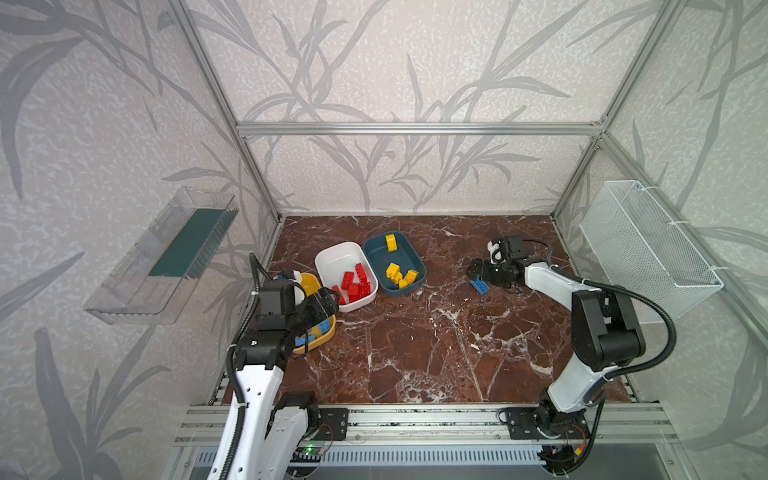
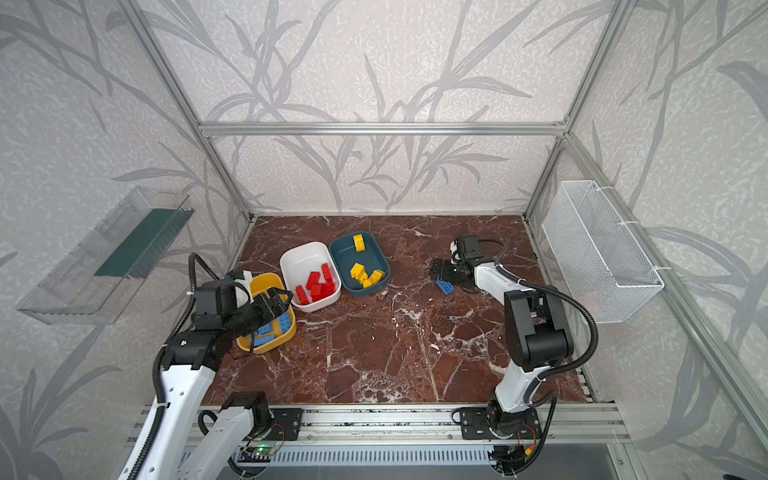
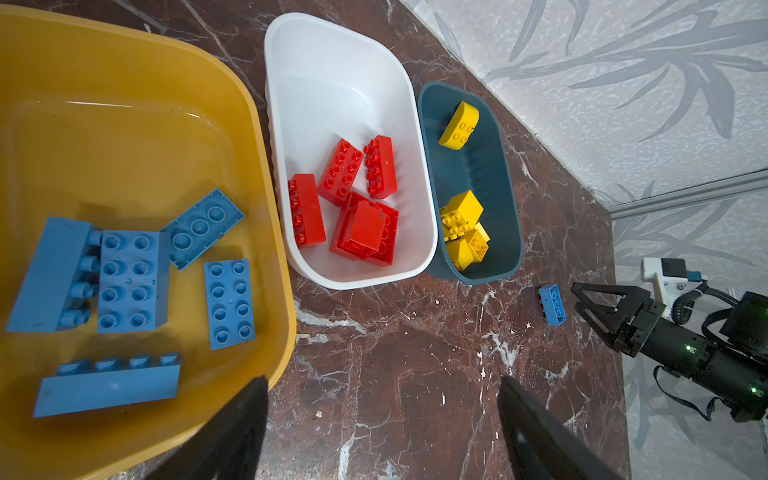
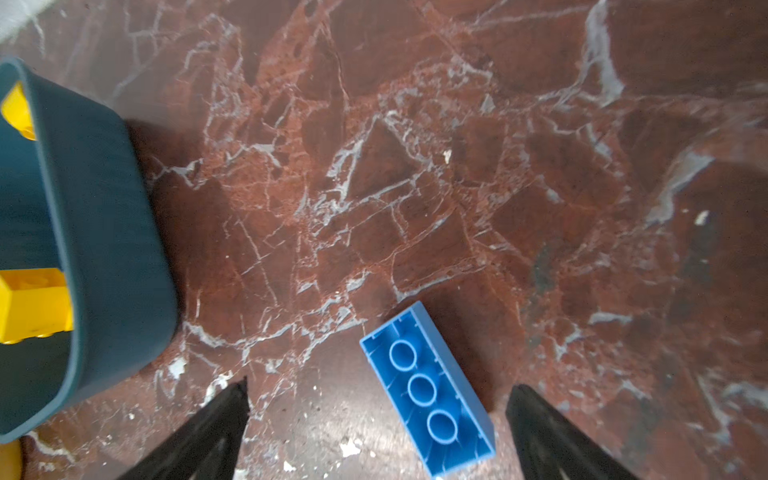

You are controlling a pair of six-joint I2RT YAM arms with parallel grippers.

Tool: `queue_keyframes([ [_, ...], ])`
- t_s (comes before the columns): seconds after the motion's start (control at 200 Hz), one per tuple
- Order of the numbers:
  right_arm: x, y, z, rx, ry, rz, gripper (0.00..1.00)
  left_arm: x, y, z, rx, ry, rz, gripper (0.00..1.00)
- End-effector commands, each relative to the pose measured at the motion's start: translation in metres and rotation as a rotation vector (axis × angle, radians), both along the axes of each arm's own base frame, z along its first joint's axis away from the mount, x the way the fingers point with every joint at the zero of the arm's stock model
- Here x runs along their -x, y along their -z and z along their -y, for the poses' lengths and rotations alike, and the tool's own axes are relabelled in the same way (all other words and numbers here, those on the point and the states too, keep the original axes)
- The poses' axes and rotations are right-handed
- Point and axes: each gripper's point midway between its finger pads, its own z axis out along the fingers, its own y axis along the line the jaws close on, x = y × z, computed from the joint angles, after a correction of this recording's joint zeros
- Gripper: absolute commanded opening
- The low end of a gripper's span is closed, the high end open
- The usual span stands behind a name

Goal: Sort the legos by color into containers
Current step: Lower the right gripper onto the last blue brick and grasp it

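The long blue lego is below my right gripper's open fingers and sits at an angle between them, so my right gripper will turn and lower over it next.
Three containers stand side by side at the back left of the marble table. The mustard yellow tub (image 1: 312,282) (image 3: 124,137) holds several blue legos (image 3: 133,282). In the white tub (image 1: 338,257) (image 3: 332,83) lie several red legos (image 3: 340,170). The teal tub (image 1: 380,257) (image 4: 104,232) contains several yellow ones (image 3: 461,216). One long blue lego (image 1: 480,286) (image 4: 428,390) lies alone on the table, hollow underside showing. My right gripper (image 1: 476,272) (image 4: 380,384) is open just above it, a finger on each side. My left gripper (image 1: 328,299) (image 3: 382,380) hangs open and empty over the yellow tub's near edge.
A clear plastic tray (image 1: 166,257) hangs on the left wall and a white wire-mesh basket (image 1: 648,245) on the right wall. Aluminium frame posts ring the table, and a rail (image 1: 415,415) carrying both arm bases runs along the front edge.
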Motion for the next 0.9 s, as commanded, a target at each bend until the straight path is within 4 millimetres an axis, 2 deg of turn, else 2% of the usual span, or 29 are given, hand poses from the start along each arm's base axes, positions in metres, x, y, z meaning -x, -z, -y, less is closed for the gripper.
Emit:
queue_keyframes([
  [0.0, 0.006, 0.014, -0.005, -0.004, -0.047, -0.070, 0.97, -0.004, -0.013, 0.003, -0.004, 0.024, 0.058, 0.86],
  [0.095, 0.010, 0.023, -0.009, -0.007, -0.070, -0.100, 0.97, -0.005, -0.012, 0.005, -0.002, 0.030, 0.055, 0.86],
  [0.215, 0.018, 0.024, -0.011, 0.020, -0.088, -0.118, 0.95, -0.005, -0.012, 0.006, 0.000, 0.035, 0.053, 0.86],
  [0.385, 0.024, 0.029, -0.012, 0.089, -0.125, -0.143, 0.88, -0.005, -0.013, 0.006, -0.003, 0.037, 0.056, 0.86],
  [0.475, 0.028, 0.035, -0.008, 0.189, -0.152, -0.182, 0.83, -0.004, -0.013, 0.004, -0.015, 0.032, 0.056, 0.86],
  [0.66, 0.032, 0.040, -0.009, 0.372, -0.194, -0.191, 0.81, -0.003, -0.014, 0.003, -0.018, 0.028, 0.056, 0.86],
  [0.895, 0.030, 0.039, -0.008, 0.441, -0.208, -0.200, 0.57, -0.003, -0.015, 0.002, -0.024, 0.024, 0.057, 0.86],
])
